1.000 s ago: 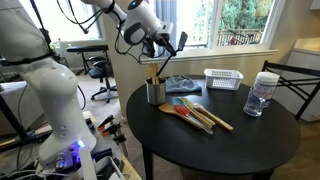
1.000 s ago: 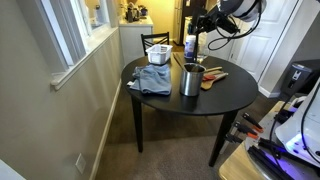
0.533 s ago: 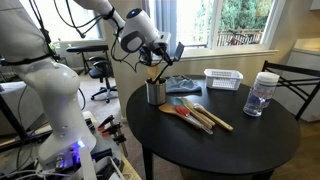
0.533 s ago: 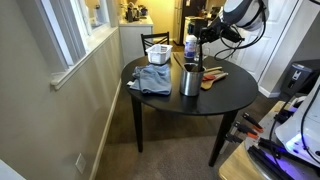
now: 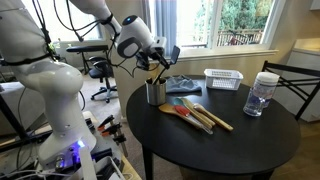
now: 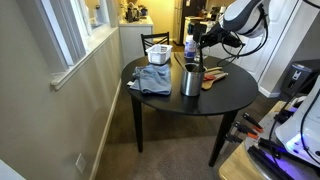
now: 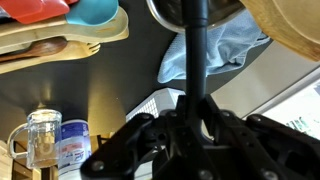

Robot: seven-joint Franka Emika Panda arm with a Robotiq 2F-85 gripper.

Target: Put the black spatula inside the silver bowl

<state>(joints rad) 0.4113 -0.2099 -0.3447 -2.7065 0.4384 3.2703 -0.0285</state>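
The gripper lowers toward the silver utensil holder's opening (image 5: 156,82) (image 7: 222,9) below it next and releases the black spatula there, since the spatula's end already points into that opening.
The silver bowl (image 5: 155,92) is a small shiny metal cup standing on the round black table (image 5: 225,150); it also shows in an exterior view (image 6: 191,80). My gripper (image 5: 162,55) hangs just above it, shut on the black spatula (image 5: 157,72), which points down into the cup's mouth. In the wrist view the gripper (image 7: 195,108) clamps the spatula's handle (image 7: 195,45), which runs up to the cup's rim (image 7: 165,18). A tan wooden utensil (image 7: 290,30) stands in the cup beside it.
Wooden spoons (image 5: 205,115) and an orange-red utensil (image 5: 178,109) lie beside the cup. A blue cloth (image 5: 182,84), a white slatted basket (image 5: 224,78) and a clear jar (image 5: 261,93) stand further along. Chairs and a window wall ring the table.
My gripper has come down and toward the cup with the spatula, so the spatula's lower end now reaches the cup's mouth.
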